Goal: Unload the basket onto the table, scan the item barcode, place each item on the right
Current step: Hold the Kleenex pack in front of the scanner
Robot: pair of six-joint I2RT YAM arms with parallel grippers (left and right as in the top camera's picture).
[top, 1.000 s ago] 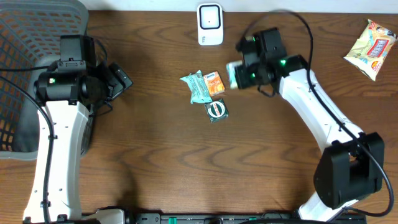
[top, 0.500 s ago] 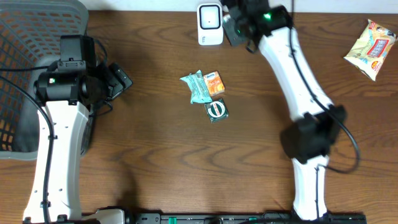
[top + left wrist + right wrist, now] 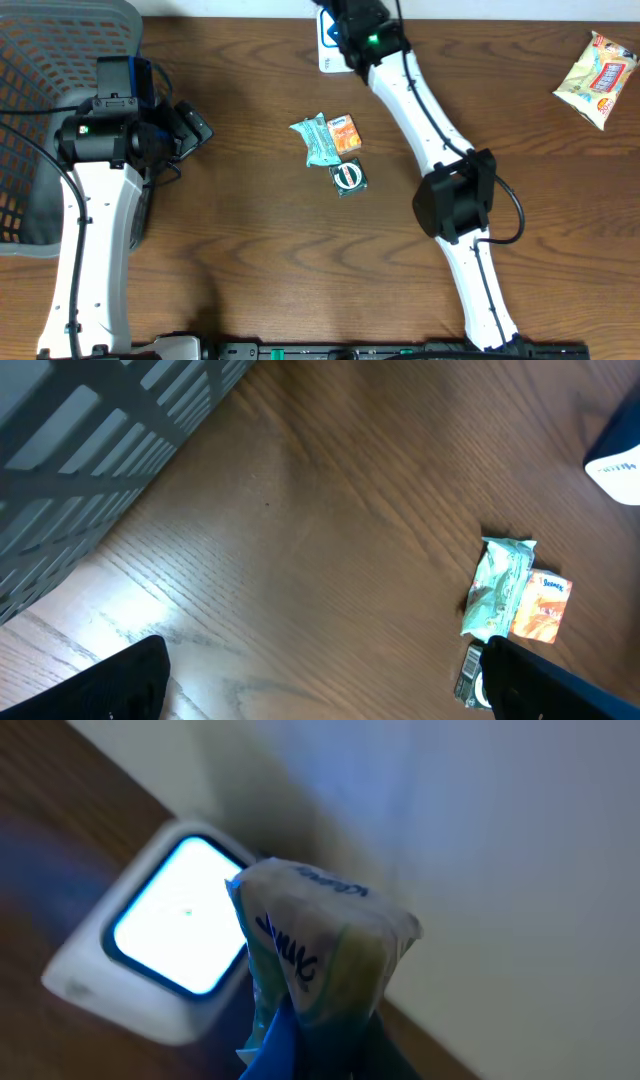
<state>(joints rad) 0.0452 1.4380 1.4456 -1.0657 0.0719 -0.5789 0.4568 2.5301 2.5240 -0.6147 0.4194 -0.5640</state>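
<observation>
Next, the packet in my right gripper passes over the lit scanner, then goes to bare wood beside the yellow snack bag.
My right gripper [image 3: 322, 1055] is shut on a green and white snack packet [image 3: 325, 955], held upright just in front of the lit screen of the white barcode scanner [image 3: 150, 945]. From overhead, the right gripper [image 3: 348, 25] is at the table's far edge, covering part of the scanner [image 3: 324, 58]; the packet is hidden under the arm there. My left gripper [image 3: 192, 130] stands open beside the basket with nothing in it. In the left wrist view its jaws [image 3: 320, 690] are wide apart above bare wood.
A teal packet [image 3: 318, 141], an orange packet [image 3: 346, 133] and a dark round-logo packet [image 3: 349, 177] lie mid-table. A yellow snack bag [image 3: 597, 65] lies at the far right. A grey mesh basket [image 3: 40, 120] fills the left side.
The right arm has swung from above the mid-table packets up to the scanner at the far edge, carrying the packet. The left arm has not moved.
</observation>
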